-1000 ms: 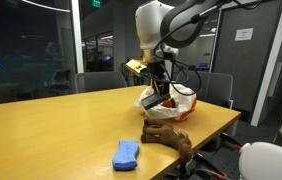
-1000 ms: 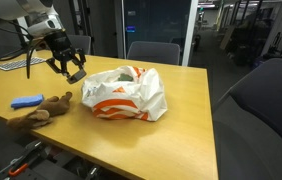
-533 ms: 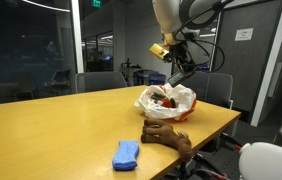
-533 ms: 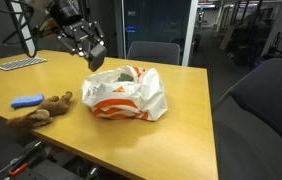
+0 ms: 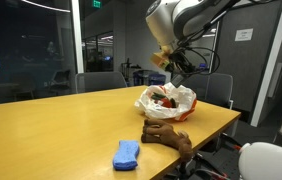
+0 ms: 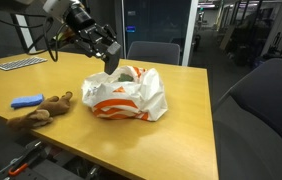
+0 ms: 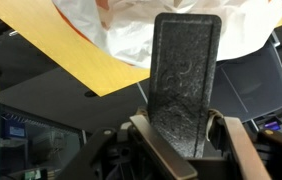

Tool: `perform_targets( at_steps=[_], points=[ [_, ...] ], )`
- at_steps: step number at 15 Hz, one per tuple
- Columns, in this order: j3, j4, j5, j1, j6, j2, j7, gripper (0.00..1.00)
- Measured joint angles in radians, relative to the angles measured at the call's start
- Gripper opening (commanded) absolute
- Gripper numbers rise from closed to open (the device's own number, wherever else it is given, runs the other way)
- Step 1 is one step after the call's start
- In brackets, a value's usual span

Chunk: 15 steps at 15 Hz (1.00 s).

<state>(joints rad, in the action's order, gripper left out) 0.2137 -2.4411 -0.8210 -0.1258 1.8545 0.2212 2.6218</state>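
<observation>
My gripper brings the grey piece down next, turning it, onto the open top of the crumpled bag below, then releases the piece.
My gripper (image 7: 187, 140) is shut on a flat, dark grey, rough-textured rectangular piece (image 7: 186, 70) that stands up between its fingers in the wrist view. The gripper hangs in the air in both exterior views (image 5: 178, 68) (image 6: 111, 57), just above a crumpled white and orange plastic bag (image 5: 168, 100) (image 6: 126, 92). The bag also shows at the top of the wrist view (image 7: 161, 30). It lies on the wooden table (image 5: 51, 125) (image 6: 181, 130) and has some things inside it.
A brown plush toy (image 5: 168, 135) (image 6: 41, 110) and a blue sponge (image 5: 127, 153) (image 6: 26, 101) lie near the table's edge. A keyboard (image 6: 16, 64) sits at the far side. Office chairs (image 5: 99, 80) (image 6: 153, 50) stand around the table.
The gripper has risen from low beside the bag and moved over it, carrying the dark piece. The bag, toy and sponge have not moved.
</observation>
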Motion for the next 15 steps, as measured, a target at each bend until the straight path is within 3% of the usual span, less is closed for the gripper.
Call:
perform_targets(
  at_steps=[4,7,8,12,15],
  points=[
    [-0.014,0.131,-0.082,0.001,0.02,-0.197,-0.013,0.32],
    [-0.065,0.234,-0.105,0.017,0.174,-0.318,-0.068,0.32],
    [-0.084,0.257,-0.105,0.027,0.258,-0.351,-0.09,0.82],
    [-0.137,0.303,-0.086,0.067,0.55,-0.454,-0.16,1.0],
    [-0.138,0.292,-0.027,0.06,0.629,-0.461,-0.207,1.0]
  ],
)
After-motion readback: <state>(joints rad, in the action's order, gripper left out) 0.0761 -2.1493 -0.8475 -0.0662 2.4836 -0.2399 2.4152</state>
